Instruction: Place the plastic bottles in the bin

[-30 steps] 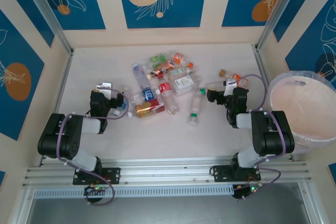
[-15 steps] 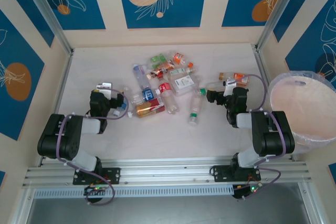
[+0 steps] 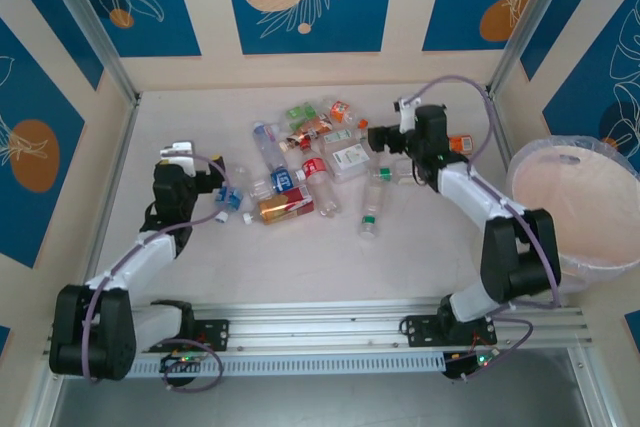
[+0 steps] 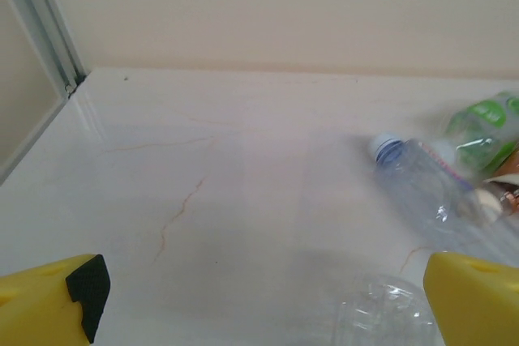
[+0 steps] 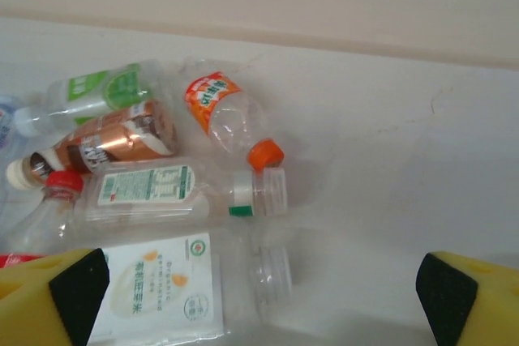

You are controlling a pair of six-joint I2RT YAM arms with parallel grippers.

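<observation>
This clear bottle lies apart from the heap, so my right gripper will swing toward the bin's side and go down onto the bottle's body by the orange label [image 3: 458, 144].
Several small clear plastic bottles [image 3: 310, 162] with coloured labels and caps lie in a heap at the middle of the table. One with an orange label [image 3: 458, 144] lies apart, behind the right arm. The bin [image 3: 585, 207], a large round white bucket, stands at the right edge. My right gripper [image 3: 380, 139] is open at the heap's right side. Its wrist view has an orange-capped bottle [image 5: 223, 111] and a white-labelled bottle [image 5: 162, 289] ahead of the open right gripper [image 5: 259, 297]. My left gripper [image 3: 212, 187] is open just left of the heap. A blue-capped bottle [image 4: 422, 188] lies beyond the left gripper [image 4: 259, 305].
The pale table [image 3: 300, 257] is walled on three sides by cream and blue panels. A metal post [image 3: 95, 32] stands in the far left corner and another [image 3: 525, 22] in the far right. The bin sits past the table's right edge.
Both arms have stretched out from a folded pose. The right gripper moved farther back and left to the heap's right side. The left gripper moved a little left and back.
</observation>
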